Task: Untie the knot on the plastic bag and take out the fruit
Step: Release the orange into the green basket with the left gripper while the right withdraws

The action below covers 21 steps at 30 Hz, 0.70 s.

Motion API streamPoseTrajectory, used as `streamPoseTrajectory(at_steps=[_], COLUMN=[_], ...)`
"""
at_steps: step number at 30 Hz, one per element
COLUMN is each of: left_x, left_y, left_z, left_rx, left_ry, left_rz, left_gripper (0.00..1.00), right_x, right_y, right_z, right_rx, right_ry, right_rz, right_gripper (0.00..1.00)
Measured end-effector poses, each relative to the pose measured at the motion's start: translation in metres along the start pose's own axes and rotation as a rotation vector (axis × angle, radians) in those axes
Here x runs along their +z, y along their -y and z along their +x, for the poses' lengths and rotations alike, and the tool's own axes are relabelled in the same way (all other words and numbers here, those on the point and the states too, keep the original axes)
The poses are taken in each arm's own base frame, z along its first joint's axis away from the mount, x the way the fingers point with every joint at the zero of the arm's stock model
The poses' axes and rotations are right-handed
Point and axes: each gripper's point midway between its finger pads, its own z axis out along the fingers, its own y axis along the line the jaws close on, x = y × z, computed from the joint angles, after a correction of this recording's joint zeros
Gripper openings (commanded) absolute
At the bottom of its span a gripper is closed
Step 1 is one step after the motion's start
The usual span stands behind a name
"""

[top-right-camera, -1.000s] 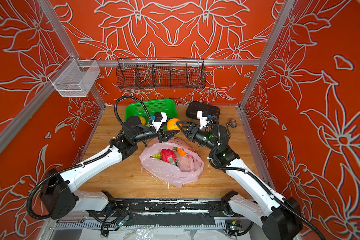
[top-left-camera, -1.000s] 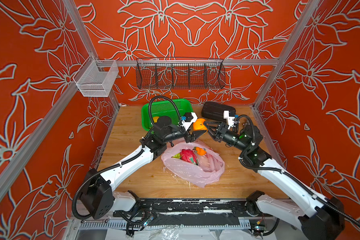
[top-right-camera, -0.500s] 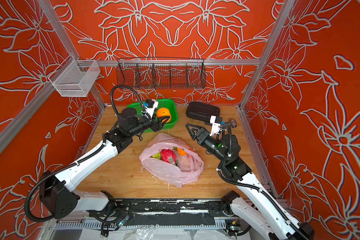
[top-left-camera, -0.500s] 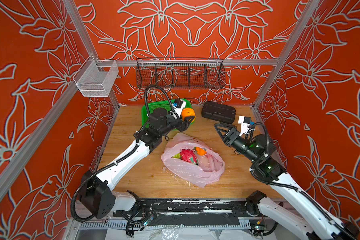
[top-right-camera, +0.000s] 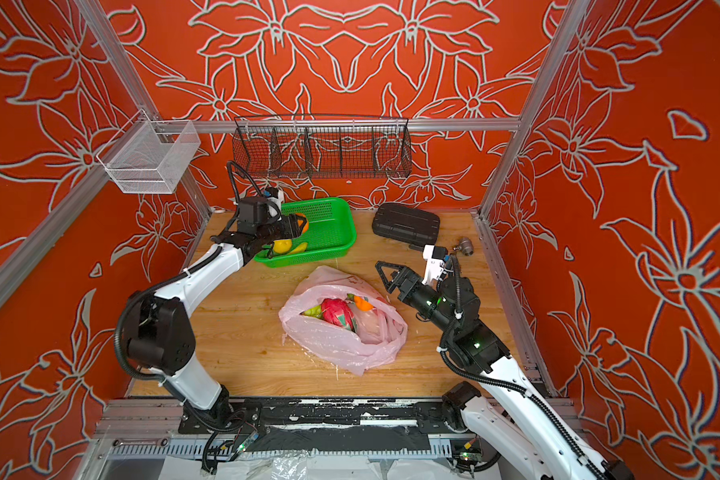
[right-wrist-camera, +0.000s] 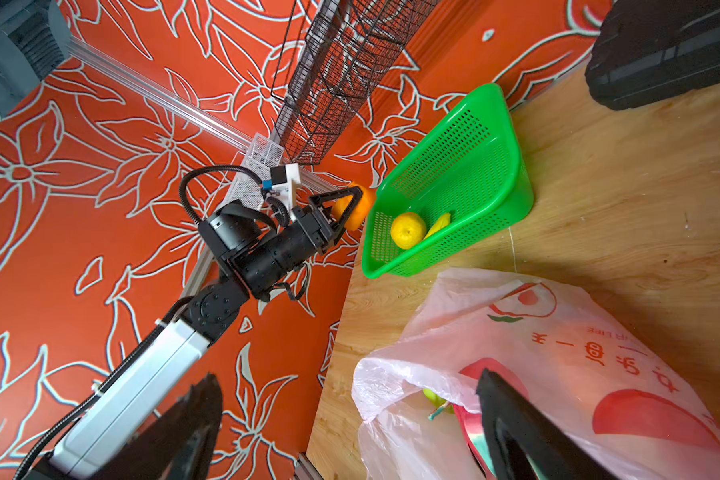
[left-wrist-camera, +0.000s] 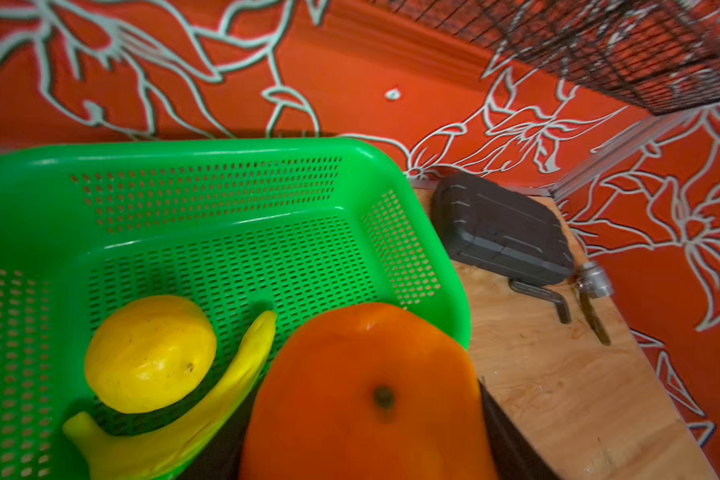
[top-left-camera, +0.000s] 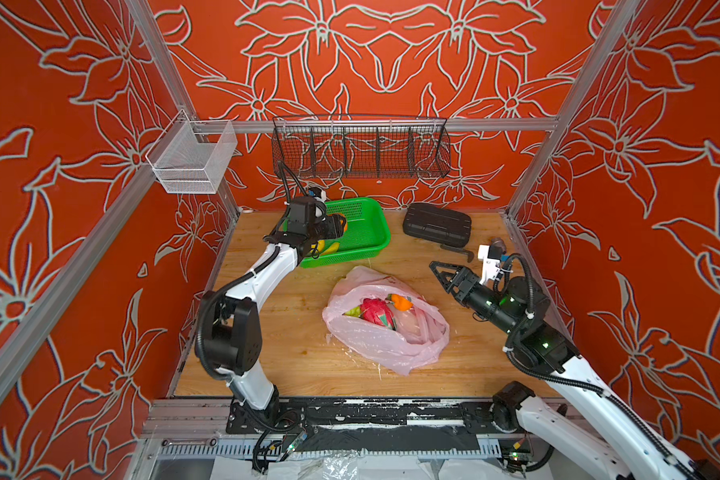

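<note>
The orange in my left gripper lowers inside the basket's rim onto the basket's bottom (top-left-camera: 354, 239) (left-wrist-camera: 312, 294) beside the banana next for release, because that spot is bare.
The pink plastic bag (top-left-camera: 385, 336) (top-right-camera: 341, 338) (right-wrist-camera: 558, 353) lies in the middle of the table with its mouth open; the knot is not in view. Fruit shows inside it: a dragon fruit (top-left-camera: 375, 311) (top-right-camera: 336, 312), an orange one (top-left-camera: 400, 302) and a green one (right-wrist-camera: 435, 399). My left gripper (top-left-camera: 338, 224) (top-right-camera: 300, 224) (right-wrist-camera: 350, 208) is shut on another orange (left-wrist-camera: 362, 395), held above the near-left rim of the green basket (top-left-camera: 381, 232) (left-wrist-camera: 225, 147). My right gripper (top-left-camera: 440, 276) (top-right-camera: 385, 276) (right-wrist-camera: 346, 378) hangs open and empty just right of the bag.
In the basket lie a yellow round fruit (left-wrist-camera: 150, 353) (right-wrist-camera: 408, 230) and a banana (left-wrist-camera: 225, 374). A black case (top-left-camera: 436, 224), a hex key (top-left-camera: 458, 250) and a metal fitting (top-left-camera: 495, 242) sit at the back right. Wire baskets (top-left-camera: 360, 149) hang on the back and left walls.
My left gripper carried the orange from above the bag to the back left, over the basket. The right arm drew back to the right and its jaws opened wider.
</note>
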Motion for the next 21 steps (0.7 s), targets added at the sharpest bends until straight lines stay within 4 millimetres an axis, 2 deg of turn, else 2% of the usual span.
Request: streamPoseTrajectory(at_steps=[11, 16, 21], left_x=[0.074, 0.107, 0.132], left_y=[-0.035, -0.053, -0.067], left_z=[0.02, 0.044, 0.071], left_rx=[-0.042, -0.048, -0.05], left_ry=[-0.112, -0.183, -0.259], left_rz=[-0.093, -0.138, -0.168], left_gripper=[0.46, 0.47, 0.52], right_x=[0.0, -0.002, -0.006], right_y=[0.007, 0.01, 0.009], right_z=[0.002, 0.004, 0.003], right_rx=[0.003, 0.002, -0.004], right_ry=[-0.006, -0.014, -0.005], right_rz=[0.028, 0.046, 0.043], right_gripper=[0.97, 0.97, 0.97])
